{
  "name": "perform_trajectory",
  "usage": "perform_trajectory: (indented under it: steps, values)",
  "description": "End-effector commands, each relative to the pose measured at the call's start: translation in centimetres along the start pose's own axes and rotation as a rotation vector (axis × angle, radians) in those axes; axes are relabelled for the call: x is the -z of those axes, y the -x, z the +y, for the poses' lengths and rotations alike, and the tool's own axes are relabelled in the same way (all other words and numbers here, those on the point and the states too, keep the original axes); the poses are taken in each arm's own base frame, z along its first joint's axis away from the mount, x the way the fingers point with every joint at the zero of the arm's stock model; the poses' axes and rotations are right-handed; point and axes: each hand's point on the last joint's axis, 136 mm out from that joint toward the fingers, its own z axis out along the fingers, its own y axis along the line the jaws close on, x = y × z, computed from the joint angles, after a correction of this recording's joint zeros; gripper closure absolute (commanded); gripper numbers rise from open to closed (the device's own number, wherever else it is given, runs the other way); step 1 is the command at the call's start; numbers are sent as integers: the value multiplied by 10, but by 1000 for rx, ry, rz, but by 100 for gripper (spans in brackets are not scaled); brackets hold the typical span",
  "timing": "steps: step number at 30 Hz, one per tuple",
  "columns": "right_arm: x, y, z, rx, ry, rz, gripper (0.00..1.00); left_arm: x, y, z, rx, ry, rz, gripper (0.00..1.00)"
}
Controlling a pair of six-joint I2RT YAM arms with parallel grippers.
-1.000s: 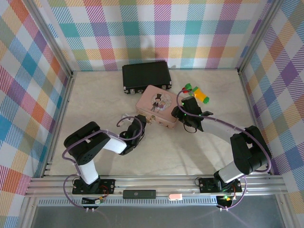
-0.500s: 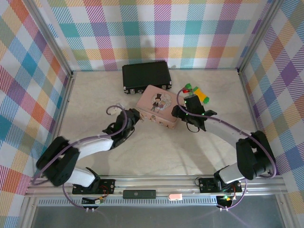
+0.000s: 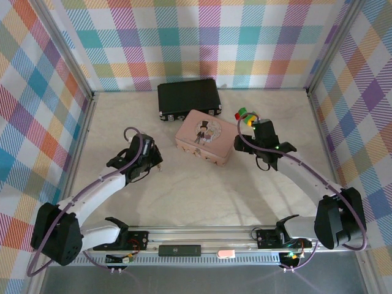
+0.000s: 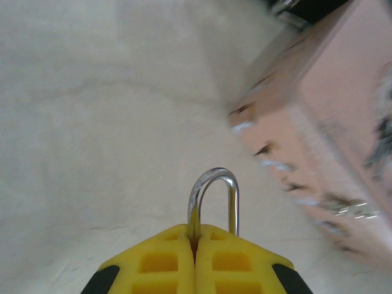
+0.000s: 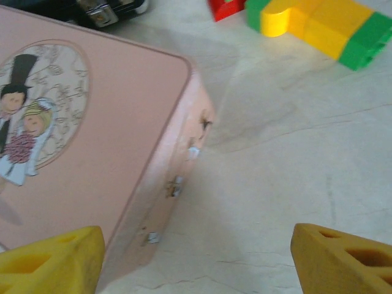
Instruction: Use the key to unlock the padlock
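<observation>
An empty patch of the tabletop is below my left gripper, beside the pink tin. My left gripper should lower the padlock onto it next and open to let it go.
My left gripper (image 4: 196, 257) is shut on the padlock, held over the bare table left of the pink tin. The silvery shackle (image 4: 212, 195) sticks up out of the yellow fingers (image 4: 156, 263), and the brass body is hidden between them. From above, the left gripper (image 3: 153, 160) sits left of the tin. My right gripper (image 5: 196, 260) stands open over the table by the tin's right edge, with nothing between its fingers (image 5: 52, 257). In the top view the right gripper (image 3: 256, 124) is just below the toy blocks. The key is out of view.
The pink picture tin (image 3: 205, 136) lies mid-table, its side seen close in the wrist views (image 5: 92, 141) (image 4: 324, 122). A black case (image 3: 188, 97) lies behind it. Green, red and yellow toy blocks (image 5: 312, 27) (image 3: 245, 114) rest to its right. Plaid walls enclose the table.
My left arm has swung left, away from the tin's near corner, still gripping the padlock. My right gripper has drawn back to the right, off the tin's right end.
</observation>
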Motion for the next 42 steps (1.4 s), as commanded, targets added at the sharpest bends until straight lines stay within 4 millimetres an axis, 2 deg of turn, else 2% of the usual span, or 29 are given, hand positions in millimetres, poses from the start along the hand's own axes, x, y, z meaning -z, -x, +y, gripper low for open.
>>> perform_trajectory:
  steps: [1,6,11,13,18,22,24,28,29,35,37,39,42]
  values:
    - [7,1,-15,43,-51,-18,20,-11,-27,16,-61,45,124,100]
    - [6,2,-30,5,-90,-45,20,-33,-39,26,-56,89,164,100]
    - [1,1,-45,-34,-98,-80,19,-48,-37,35,-42,137,133,100]
    - [-3,3,-53,-27,-121,-92,19,-54,-34,32,-36,123,116,97]
    - [-17,8,-87,27,-265,-132,19,-65,-36,29,-35,123,134,74]
    - [-19,25,-99,65,-287,-225,19,-66,-33,26,-41,121,134,49]
    - [-20,32,-104,90,-291,-292,19,-62,-29,23,-47,116,125,42]
    - [-28,32,-110,123,-275,-349,19,-43,-10,12,-66,86,65,33]
    - [-31,32,-110,129,-265,-359,19,-36,-9,14,-78,98,66,29]
    - [-40,35,-107,214,-233,-431,18,12,32,6,-151,92,-84,13]
    - [-41,35,-108,210,-223,-458,16,26,45,9,-191,109,-148,8]
    - [-47,30,-107,219,-196,-462,12,39,57,21,-245,162,-225,3]
    - [-50,26,-110,200,-169,-460,6,45,63,41,-302,208,-299,1]
